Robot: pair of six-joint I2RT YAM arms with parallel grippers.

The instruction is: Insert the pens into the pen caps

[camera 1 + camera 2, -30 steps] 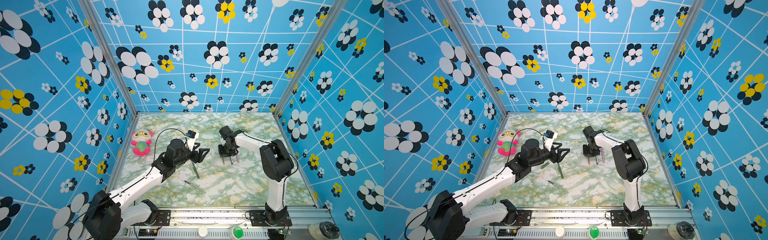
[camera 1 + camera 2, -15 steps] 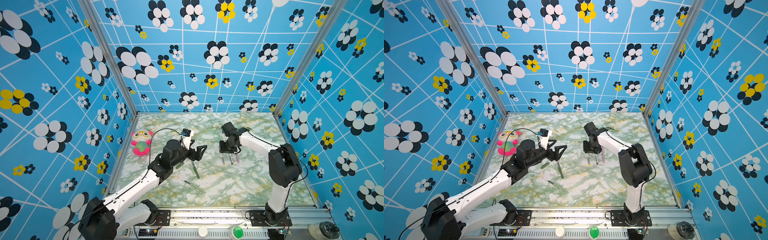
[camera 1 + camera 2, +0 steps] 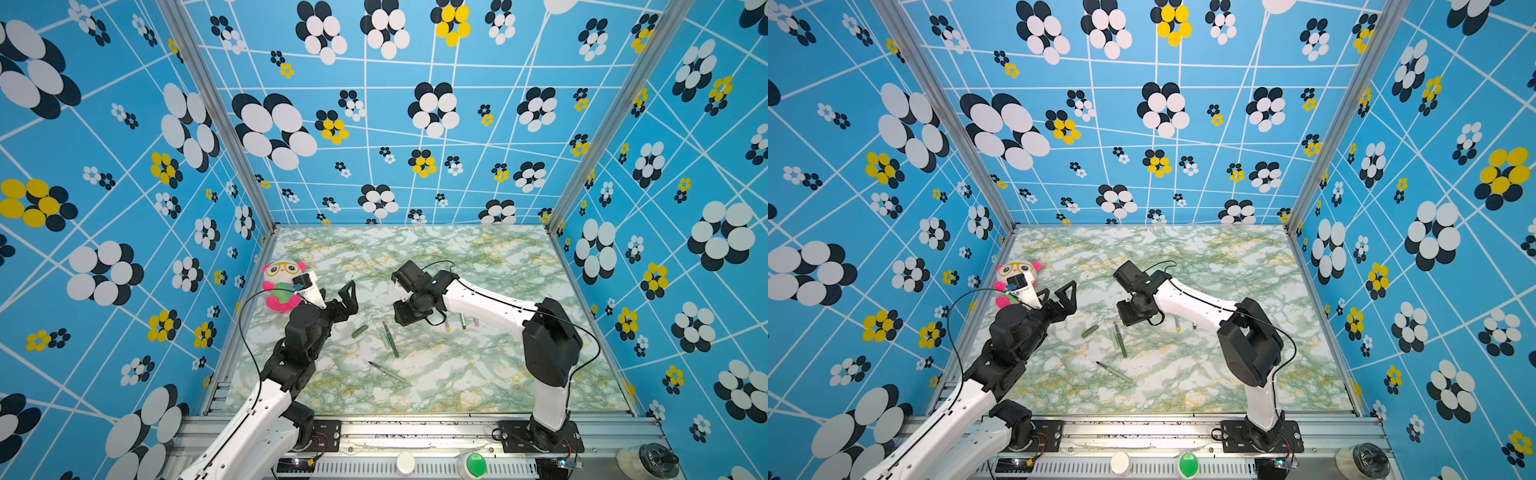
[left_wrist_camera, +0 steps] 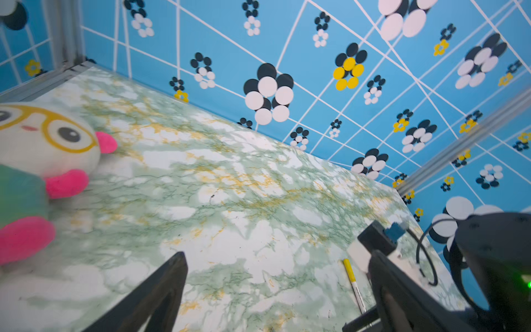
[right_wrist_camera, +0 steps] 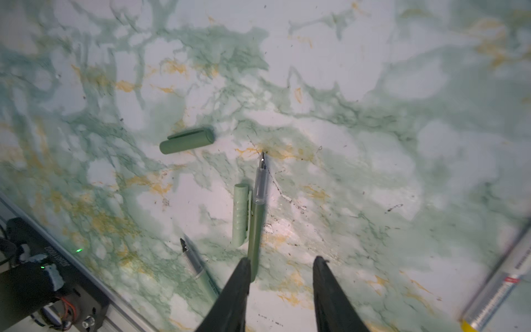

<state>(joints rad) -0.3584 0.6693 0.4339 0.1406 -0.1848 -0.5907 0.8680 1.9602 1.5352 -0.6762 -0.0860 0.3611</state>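
Note:
The robot should next lower the open fingers of its right gripper around the dark green pen's body at the clear section's end (image 3: 389, 335) (image 5: 257, 203), as the pen lies below, and leave the bare nib free.
On the marble table, a dark green pen cap (image 3: 360, 331) (image 5: 186, 140) lies alone. Beside it an uncapped dark green pen (image 3: 390, 341) (image 5: 257, 212) touches a pale green cap (image 5: 240, 215). An uncapped pale green pen (image 3: 388, 372) (image 5: 198, 270) lies nearer the front. Right of these lie capped yellow (image 3: 446, 326), brown (image 3: 462, 321) and pink (image 3: 476, 321) pens. My right gripper (image 3: 409, 318) (image 5: 282, 263) hovers open and empty just past the dark green pen's back end. My left gripper (image 3: 345, 297) (image 4: 275, 267) is wide open, empty, raised left of the green things.
A plush toy (image 3: 281, 286) (image 4: 43, 149) with yellow glasses sits at the table's left edge, just behind my left wrist. Blue flowered walls close in three sides. The metal rail (image 3: 415, 424) with both arm bases runs along the front.
My right gripper has moved left, away from the capped pens, and its jaws have parted. My left gripper has opened wider and drawn back left toward the plush toy.

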